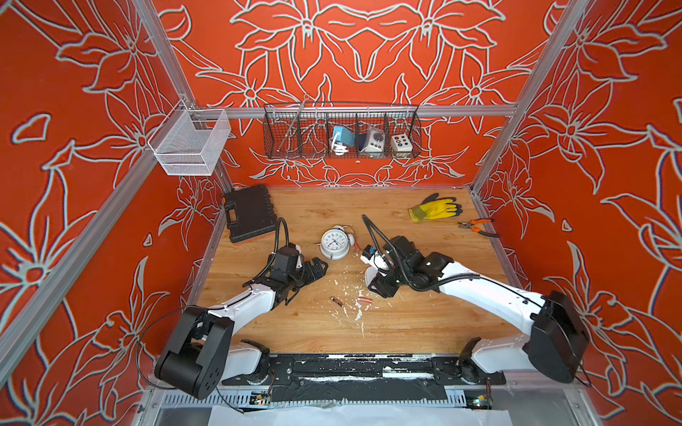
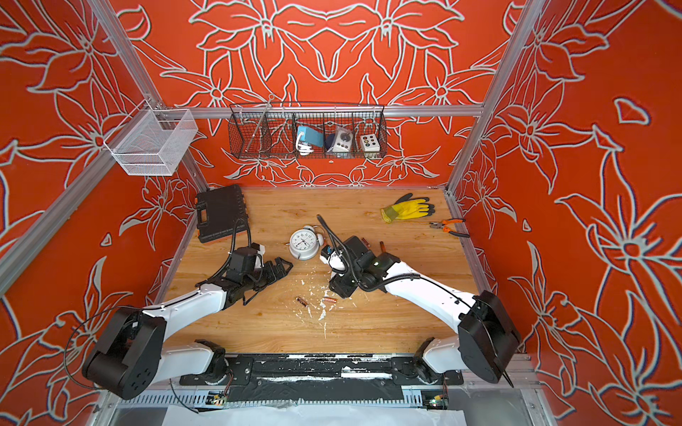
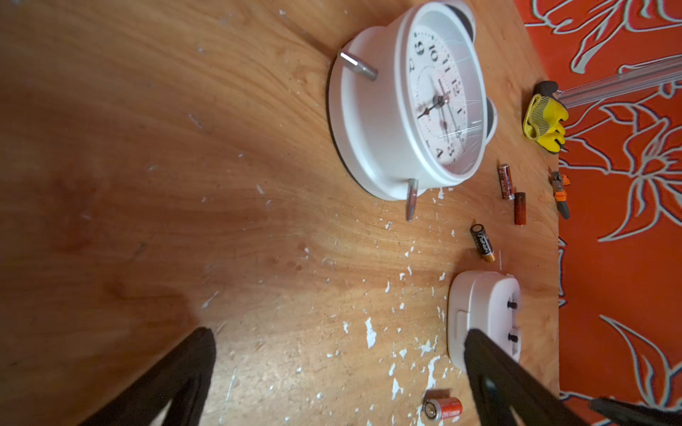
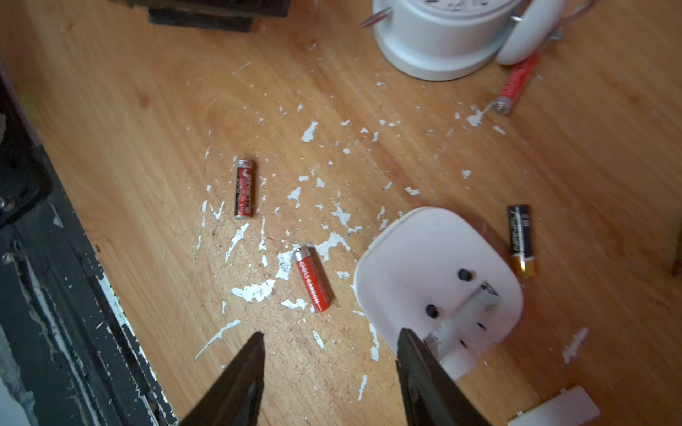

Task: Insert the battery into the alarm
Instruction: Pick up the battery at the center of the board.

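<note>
I will next lower my open right gripper onto the red battery beside the alarm and close its fingers across the battery's sides, because the uncovered slot looks empty.
The alarm is a small white rounded unit lying on the wood with its battery slot uncovered; it also shows in the left wrist view. Several batteries lie loose: a red one beside the alarm, a red-black one and a black one. My right gripper is open and empty, one finger just in front of the alarm. In both top views it hangs low over the table. My left gripper is wide open over bare wood.
A white twin-bell clock lies face up mid-table with a red battery beside it. A loose white cover lies near the alarm. A black tool case, a yellow glove and pliers lie at the back.
</note>
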Controlling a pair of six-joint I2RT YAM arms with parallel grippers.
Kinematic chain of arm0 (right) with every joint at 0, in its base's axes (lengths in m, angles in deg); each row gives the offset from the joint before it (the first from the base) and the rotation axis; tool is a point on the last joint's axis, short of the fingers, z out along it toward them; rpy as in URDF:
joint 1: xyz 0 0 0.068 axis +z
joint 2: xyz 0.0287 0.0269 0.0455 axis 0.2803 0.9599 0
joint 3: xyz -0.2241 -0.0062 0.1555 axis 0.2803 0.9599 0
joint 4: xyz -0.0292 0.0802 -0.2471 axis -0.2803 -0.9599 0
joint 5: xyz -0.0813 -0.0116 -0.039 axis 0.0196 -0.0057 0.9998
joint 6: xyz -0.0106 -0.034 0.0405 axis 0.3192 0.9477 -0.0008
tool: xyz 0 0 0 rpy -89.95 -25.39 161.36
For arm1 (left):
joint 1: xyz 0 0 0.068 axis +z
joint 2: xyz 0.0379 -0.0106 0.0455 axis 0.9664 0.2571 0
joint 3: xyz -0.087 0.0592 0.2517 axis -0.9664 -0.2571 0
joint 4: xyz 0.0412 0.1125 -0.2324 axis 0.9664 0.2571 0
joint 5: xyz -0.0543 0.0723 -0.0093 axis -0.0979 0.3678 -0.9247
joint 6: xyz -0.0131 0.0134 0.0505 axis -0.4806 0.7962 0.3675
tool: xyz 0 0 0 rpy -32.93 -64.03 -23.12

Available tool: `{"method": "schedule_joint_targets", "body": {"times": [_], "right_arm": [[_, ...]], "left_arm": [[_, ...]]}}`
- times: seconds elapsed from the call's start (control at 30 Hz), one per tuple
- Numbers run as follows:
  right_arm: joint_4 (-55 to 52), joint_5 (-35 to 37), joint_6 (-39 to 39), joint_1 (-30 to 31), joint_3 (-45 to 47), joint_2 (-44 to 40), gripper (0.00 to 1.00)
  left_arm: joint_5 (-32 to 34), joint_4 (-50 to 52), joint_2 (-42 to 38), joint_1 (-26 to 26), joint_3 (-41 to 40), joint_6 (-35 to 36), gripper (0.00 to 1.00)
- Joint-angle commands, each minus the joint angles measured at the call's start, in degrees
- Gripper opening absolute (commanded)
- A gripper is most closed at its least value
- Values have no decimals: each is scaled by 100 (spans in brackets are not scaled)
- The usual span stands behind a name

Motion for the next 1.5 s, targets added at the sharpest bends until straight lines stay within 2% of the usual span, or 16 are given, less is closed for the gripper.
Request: {"method": "schedule_joint_targets", "body": {"times": [0.0, 0.3, 0.5, 0.93, 1.47], "right_arm": [[-446, 260, 673, 264, -335, 366, 55], [-1017, 186, 1078, 490, -1181, 1587, 46], [-1128, 264, 1154, 651, -1392, 2096, 40], [-857, 652, 917, 754, -1401, 2577, 28], [-739, 876, 880, 763, -1323, 2610, 19]], "left_arm": [[-106, -28, -141, 48, -5, -12, 99], [-27, 3, -142, 65, -53, 60, 99], [25, 61, -165, 76, -38, 113, 99], [43, 78, -160, 118, -48, 129, 99], [33, 95, -134, 140, 7, 163, 99]]}}
